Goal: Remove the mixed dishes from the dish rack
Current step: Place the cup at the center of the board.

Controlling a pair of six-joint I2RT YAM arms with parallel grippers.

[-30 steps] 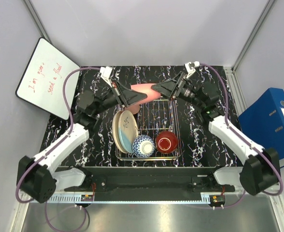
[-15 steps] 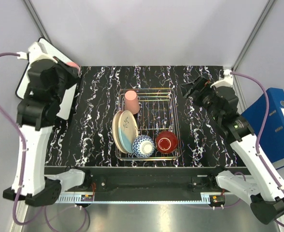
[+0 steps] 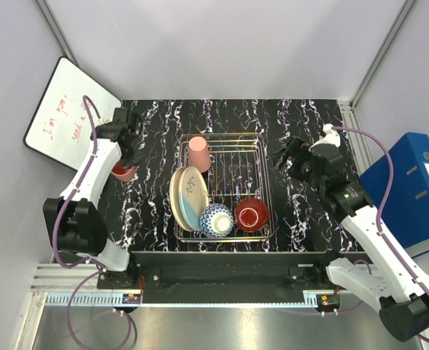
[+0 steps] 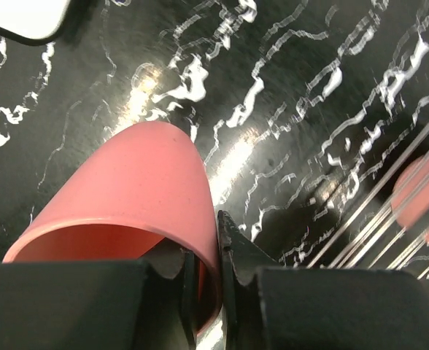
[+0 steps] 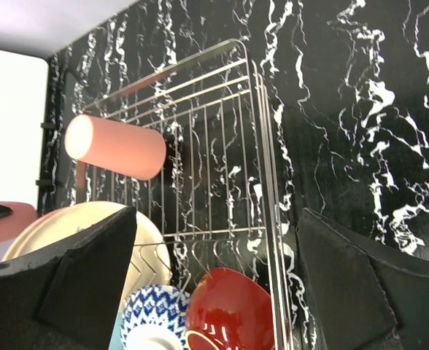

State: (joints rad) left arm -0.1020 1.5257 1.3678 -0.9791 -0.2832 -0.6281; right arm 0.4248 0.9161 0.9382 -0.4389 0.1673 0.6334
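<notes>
Next, the left gripper moves down until the salmon-pink cup reaches the patch of the marble table between whiteboard and dish rack. That patch is clear of other dishes.
My left gripper is shut on the rim of a salmon-pink cup, one finger inside and one outside, low over the table left of the dish rack. In the left wrist view the cup fills the front of the gripper. The rack holds a second pink cup, two cream plates on edge, a blue-white bowl and a red bowl. My right gripper is open and empty, just right of the rack. Its view shows the rack, cup, blue-white bowl and red bowl.
A whiteboard leans at the far left, close to my left arm. A blue binder stands off the table's right edge. The table is black marble-patterned. I cannot tell whether the held cup touches it.
My left arm has swung down from high at the far left and brought the pink cup low beside the rack. My right arm has moved down and away from the rack.
</notes>
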